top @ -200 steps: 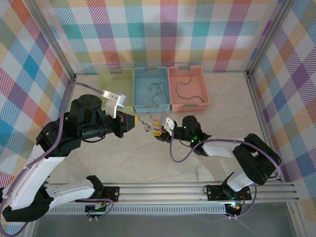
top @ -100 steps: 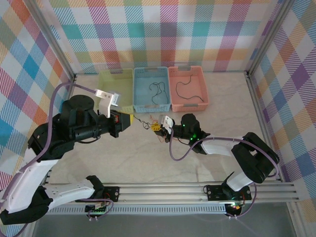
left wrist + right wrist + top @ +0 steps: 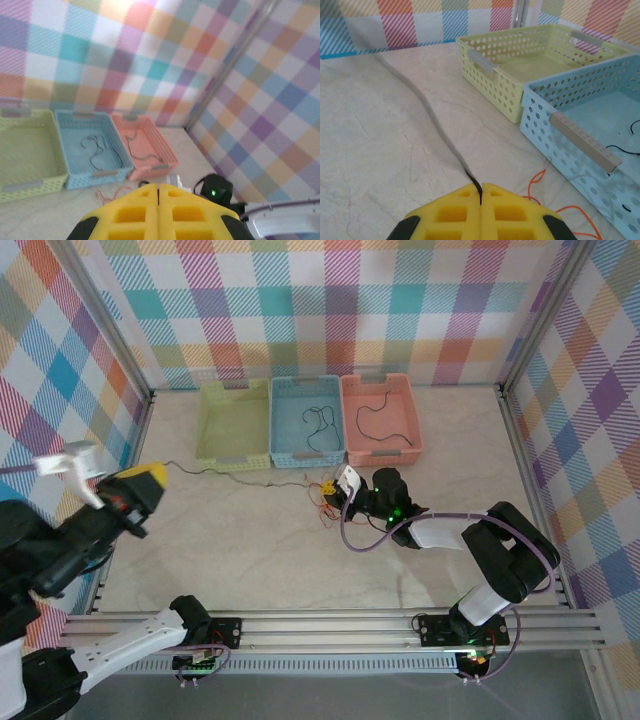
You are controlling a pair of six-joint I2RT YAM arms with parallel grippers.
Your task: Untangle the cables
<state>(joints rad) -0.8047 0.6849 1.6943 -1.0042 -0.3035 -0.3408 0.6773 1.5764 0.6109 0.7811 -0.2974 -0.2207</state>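
Note:
My left gripper will move lower next and release the cable above the table, as the cable is already drawn out long between my two grippers.
A dark green cable (image 3: pixel 230 472) rises from my right gripper, low over the table, to my left gripper (image 3: pixel 158 476), high above it. Both grippers are shut on it. In the right wrist view this cable (image 3: pixel 427 112) leaves the closed yellow fingers (image 3: pixel 481 186) and trails off to the upper left. An orange-red cable (image 3: pixel 318 504) lies in loose loops beside the right gripper, and its loops (image 3: pixel 540 186) show just right of the fingertips. In the left wrist view the left gripper (image 3: pixel 158 186) is raised with its jaws pressed together, and the orange-red cable (image 3: pixel 107 192) lies beyond them.
Three baskets line the back of the table: yellow-green (image 3: pixel 232 455), blue (image 3: pixel 305 458) and pink (image 3: pixel 383 453). A thin dark cable lies in the blue one (image 3: pixel 318 427) and another in the pink one (image 3: pixel 380 425). Frame posts and checkered walls close in the sides.
My left arm has swung far to the left and up, drawing the dark green cable out of the tangle into a long line. The right gripper edged slightly toward the baskets.

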